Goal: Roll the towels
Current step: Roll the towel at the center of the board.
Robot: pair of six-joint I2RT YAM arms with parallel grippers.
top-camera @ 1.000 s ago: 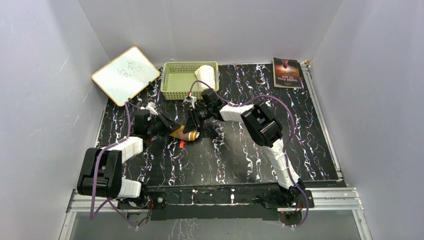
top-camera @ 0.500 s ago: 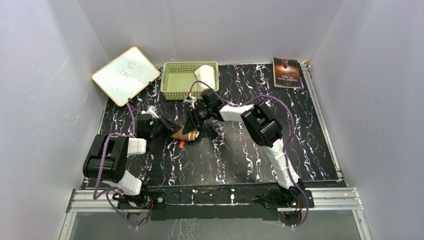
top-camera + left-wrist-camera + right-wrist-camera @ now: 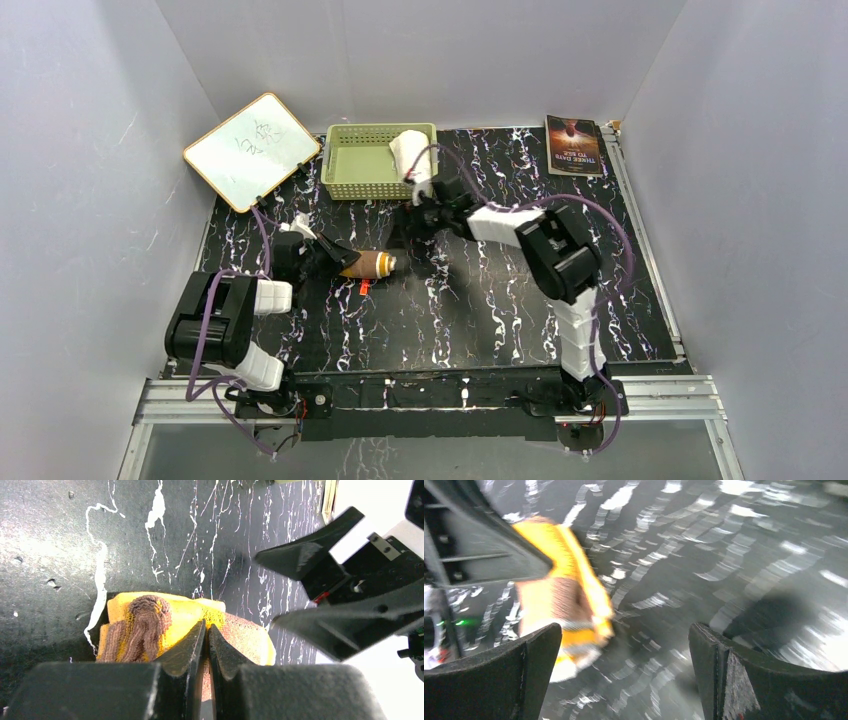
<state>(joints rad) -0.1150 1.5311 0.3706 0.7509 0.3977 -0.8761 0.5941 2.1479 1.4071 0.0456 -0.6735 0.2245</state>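
The loose end lies back from my right gripper and to its left in the top view, so its fingers will next go back and down around the roll's loose end.
The brown towel with its yellow-orange side lies rolled on the black marbled table, left of centre. My left gripper is at the roll's left end, and in the left wrist view its jaws are shut with a fold of the towel pinched between the fingertips. My right gripper hangs open behind and to the right of the roll, apart from it. In the right wrist view the towel is blurred beyond the wide-open gripper. The white towel sits rolled in the right end of the basket.
A pale green perforated basket stands at the back centre. A whiteboard leans at the back left. A book lies at the back right. A small red bit lies just in front of the brown roll.
My right gripper has opened wide, let go of the brown towel and drawn back to the right. The left arm moved down a little, its gripper staying shut on the roll.
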